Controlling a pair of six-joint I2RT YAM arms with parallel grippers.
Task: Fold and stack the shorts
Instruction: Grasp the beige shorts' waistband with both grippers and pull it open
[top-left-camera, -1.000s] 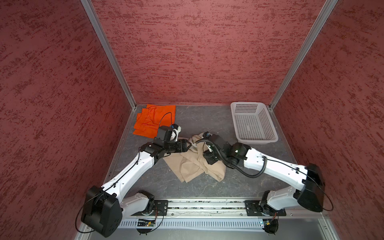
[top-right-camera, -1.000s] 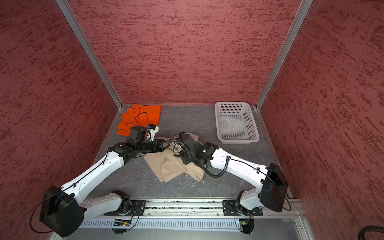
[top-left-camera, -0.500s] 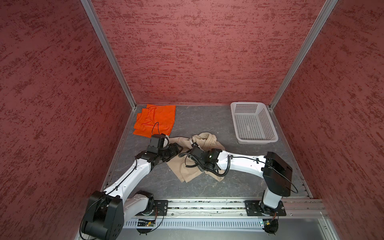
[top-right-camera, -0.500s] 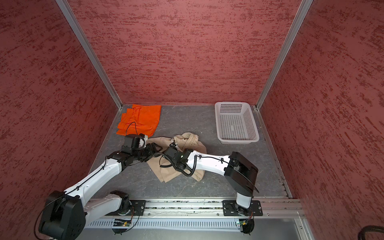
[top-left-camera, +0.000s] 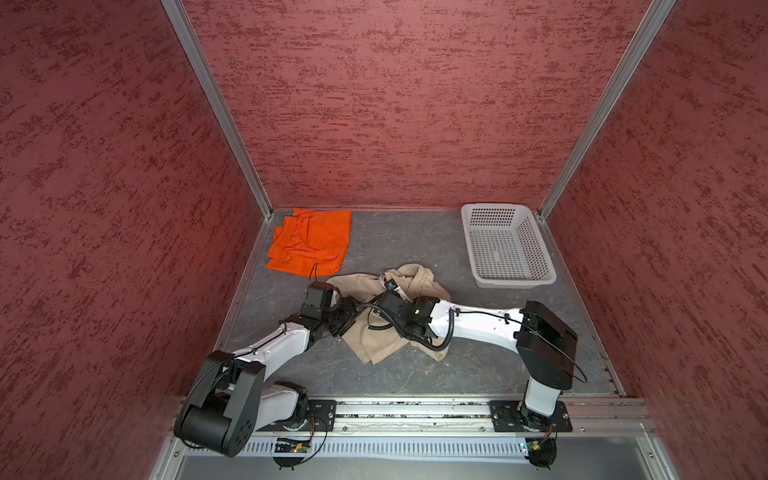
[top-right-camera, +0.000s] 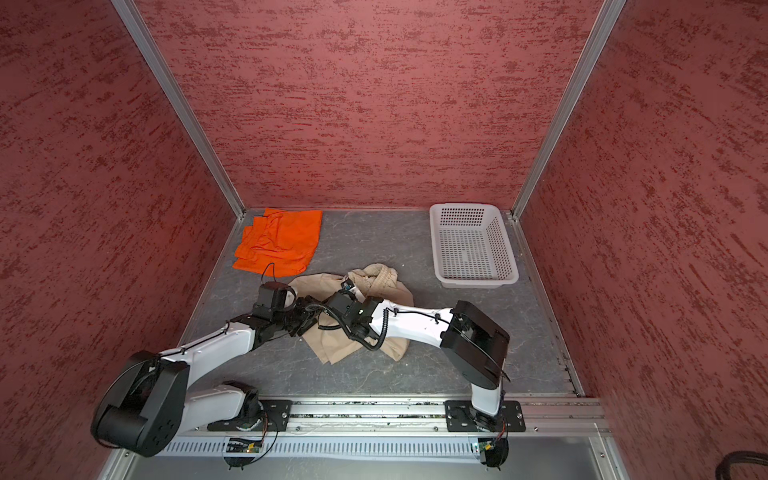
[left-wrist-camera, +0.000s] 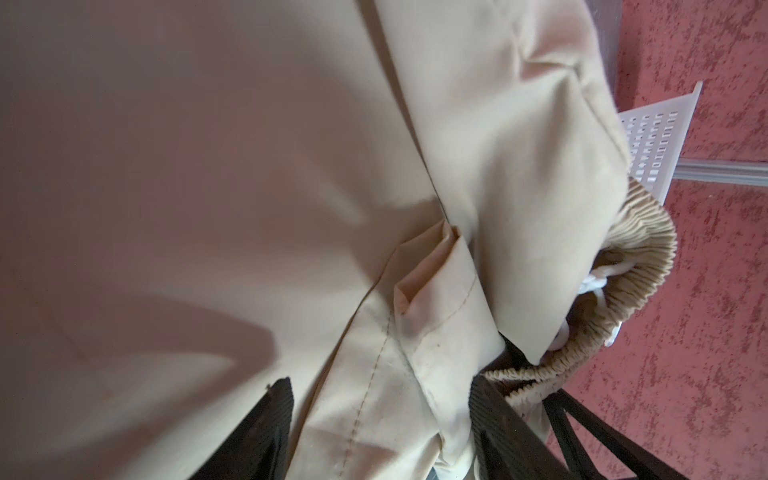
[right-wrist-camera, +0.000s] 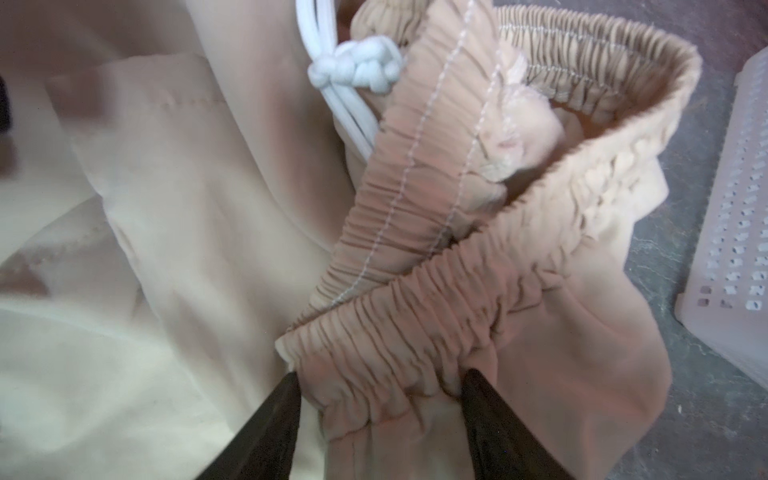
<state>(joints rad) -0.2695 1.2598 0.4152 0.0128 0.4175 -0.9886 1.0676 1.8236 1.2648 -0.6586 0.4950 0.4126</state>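
My left gripper moves toward my right gripper next, onto the shorts' hem corner (left-wrist-camera: 432, 268), and closes, because that corner sticks up in a fold beyond its open fingers.
The beige shorts (top-left-camera: 374, 345) lie crumpled mid-table, with the gathered waistband (right-wrist-camera: 415, 340) toward the back. My left gripper (left-wrist-camera: 380, 415) is open and pressed onto a stitched hem fold at the cloth's left side; in both top views it sits there too (top-left-camera: 351, 316) (top-right-camera: 305, 320). My right gripper (right-wrist-camera: 380, 399) is open, and the bunched waistband lies between its fingers (right-wrist-camera: 270, 424), with a knotted white drawstring (right-wrist-camera: 357, 66) beyond. In a top view the right gripper (top-left-camera: 384, 299) is low over the pile. The orange shorts (top-left-camera: 311, 243) lie folded flat at the back left, apart from both grippers.
A white perforated basket (top-left-camera: 515, 282) stands at the back right, near the waistband (right-wrist-camera: 739, 208). Red walls close in three sides. A metal rail (top-left-camera: 415, 409) runs along the front edge. Both forearms cross low over the table's middle.
Both arms have come down and forward onto the beige shorts. The left gripper moved from above the beige cloth's middle to its left side; the right elbow folded in.
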